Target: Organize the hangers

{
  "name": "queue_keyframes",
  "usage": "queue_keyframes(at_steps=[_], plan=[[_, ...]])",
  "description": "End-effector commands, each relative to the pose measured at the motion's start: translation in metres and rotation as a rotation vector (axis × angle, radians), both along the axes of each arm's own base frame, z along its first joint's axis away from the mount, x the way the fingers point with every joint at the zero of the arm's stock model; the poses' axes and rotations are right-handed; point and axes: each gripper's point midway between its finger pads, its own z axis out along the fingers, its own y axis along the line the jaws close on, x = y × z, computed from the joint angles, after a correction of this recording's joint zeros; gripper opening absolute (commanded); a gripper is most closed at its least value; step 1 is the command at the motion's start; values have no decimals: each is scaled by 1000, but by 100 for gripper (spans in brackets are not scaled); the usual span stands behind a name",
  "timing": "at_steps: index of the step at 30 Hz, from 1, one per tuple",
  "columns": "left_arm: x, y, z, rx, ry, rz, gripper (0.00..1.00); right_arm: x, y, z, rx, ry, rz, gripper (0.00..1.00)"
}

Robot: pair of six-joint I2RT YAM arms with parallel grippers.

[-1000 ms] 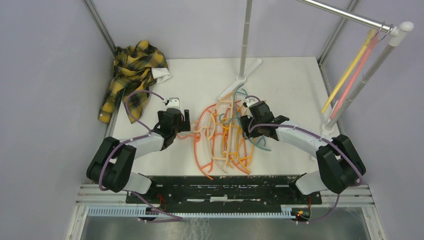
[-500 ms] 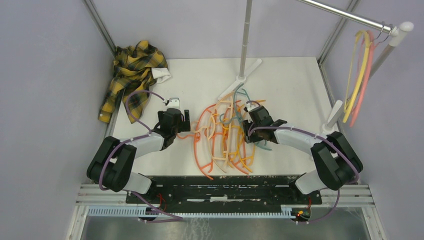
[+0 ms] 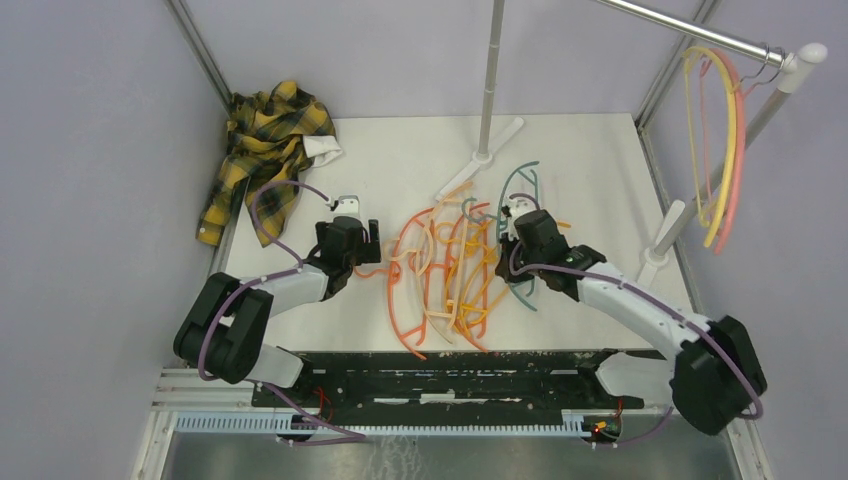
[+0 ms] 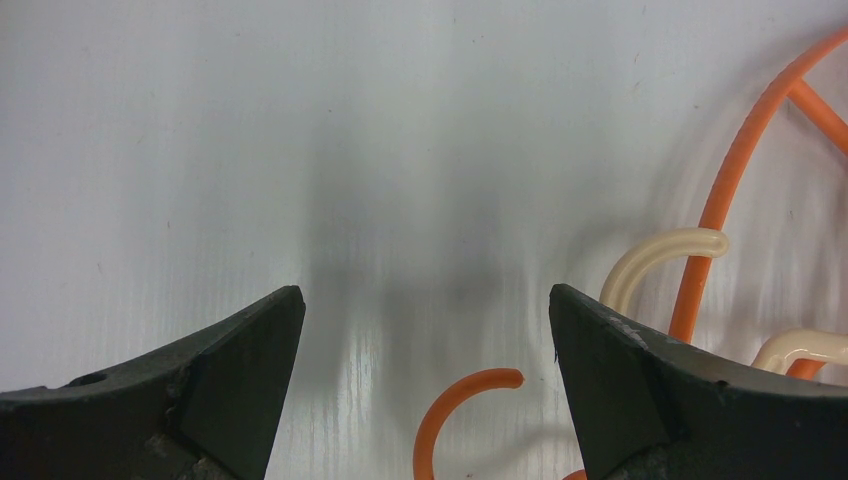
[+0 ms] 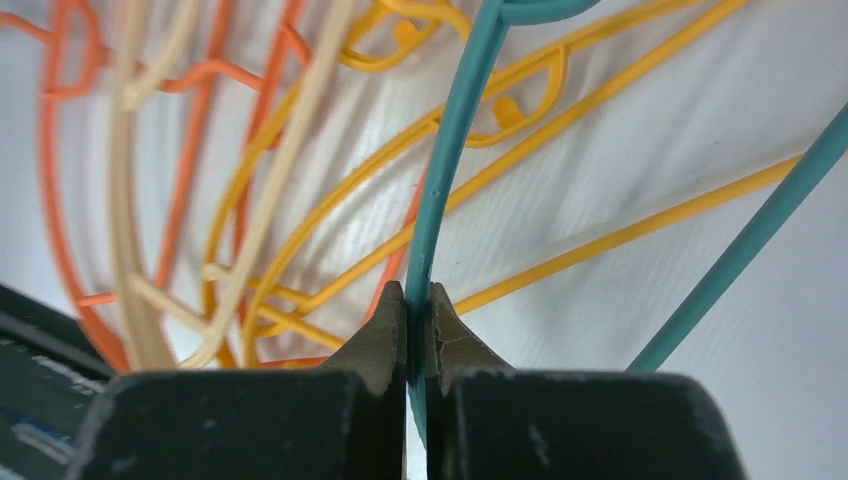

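The bar is above and outward of my right gripper and other hangers hang there, so I will raise the gripper outward and let go of the teal hanger [image 3: 519, 170] on the bar.
A tangle of orange, yellow and peach hangers [image 3: 445, 270] lies at the table's middle. My right gripper [image 3: 520, 238] is at the pile's right edge. In the right wrist view it [image 5: 418, 300] is shut on the thin bar of a teal hanger [image 5: 452, 150]. The teal hanger [image 3: 519, 170] sticks out beyond the pile toward the back. My left gripper [image 3: 350, 245] is at the pile's left side. It [image 4: 425, 300] stands open just above the table, with an orange hook [image 4: 455, 400] lying loose between its fingers. A yellow and a pink hanger [image 3: 728, 140] hang from the rail [image 3: 690, 30].
A yellow-black plaid shirt [image 3: 262, 150] lies heaped at the back left corner. An upright pole [image 3: 490, 90] with a white foot stands at the back centre. A slanted support pole [image 3: 700, 190] rises at the right edge of the white table [image 3: 400, 160].
My right gripper has shut on the teal hanger and drawn it right, partly out of the pile. The hung yellow and pink hangers have swung. The left arm has stayed still.
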Motion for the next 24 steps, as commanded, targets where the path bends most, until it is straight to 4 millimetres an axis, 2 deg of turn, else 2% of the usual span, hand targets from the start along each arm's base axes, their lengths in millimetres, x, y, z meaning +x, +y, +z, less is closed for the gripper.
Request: queue_keyframes(at_steps=[1, 5, 10, 14, 15, 19, 21, 24], plan=[[18, -6, 21, -67, -79, 46, 99, 8, 18, 90, 179, -160, -12, 1], [17, -6, 21, -66, -80, 47, 99, 24, 31, 159, 338, -311, -40, 1], [16, -5, 23, -71, -85, 49, 99, 77, 45, 245, 489, -538, -152, 1], [15, -4, 23, -75, -90, 52, 99, 118, 69, 298, 595, -640, -179, 1], [14, -4, 24, -76, -92, 51, 99, 126, 75, 316, 623, -670, -174, 1], [16, -4, 24, -74, -96, 53, 99, 147, 88, 355, 675, -742, -170, 1], [17, -4, 24, -71, -94, 54, 99, 151, 87, 371, 679, -775, -171, 1], [17, -5, 23, -70, -92, 54, 99, 156, 74, 387, 675, -829, -216, 1]])
